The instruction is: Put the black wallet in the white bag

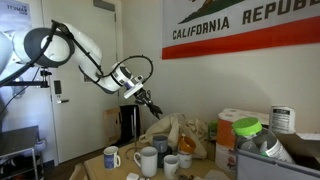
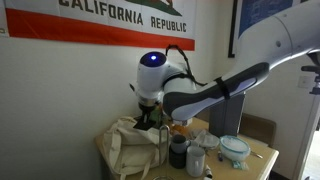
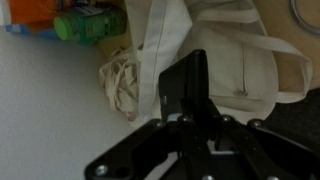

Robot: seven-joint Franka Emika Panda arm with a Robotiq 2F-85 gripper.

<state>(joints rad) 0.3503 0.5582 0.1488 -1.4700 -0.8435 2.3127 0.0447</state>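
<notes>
The black wallet (image 3: pixel 184 84) is still hanging above the slumped cloth, so I will next lower my gripper toward the cloth panel of the white bag (image 3: pixel 238 68) and let the wallet go there.
My gripper (image 3: pixel 190 118) is shut on the black wallet (image 3: pixel 184 84), which sticks out upright between the fingers. Right below and beyond it is the white cloth bag (image 3: pixel 235 55), with its handles lying across the top. In both exterior views the gripper (image 1: pixel 150 104) (image 2: pixel 148 113) hangs just above the white bag (image 1: pixel 172 131) (image 2: pixel 128 147), which sits slumped on the table. The wallet is easy to make out in the second exterior view, as a flat black piece at the fingertips.
Several mugs (image 1: pixel 147 160) stand in front of the bag, with a green-lidded jar (image 1: pixel 247 129) and a can (image 1: pixel 283 119) beside it. Cups (image 2: pixel 178 152) and a bowl (image 2: pixel 235 148) crowd the table. A green bottle (image 3: pixel 90 25) and a rope bundle (image 3: pixel 120 85) lie next to the bag.
</notes>
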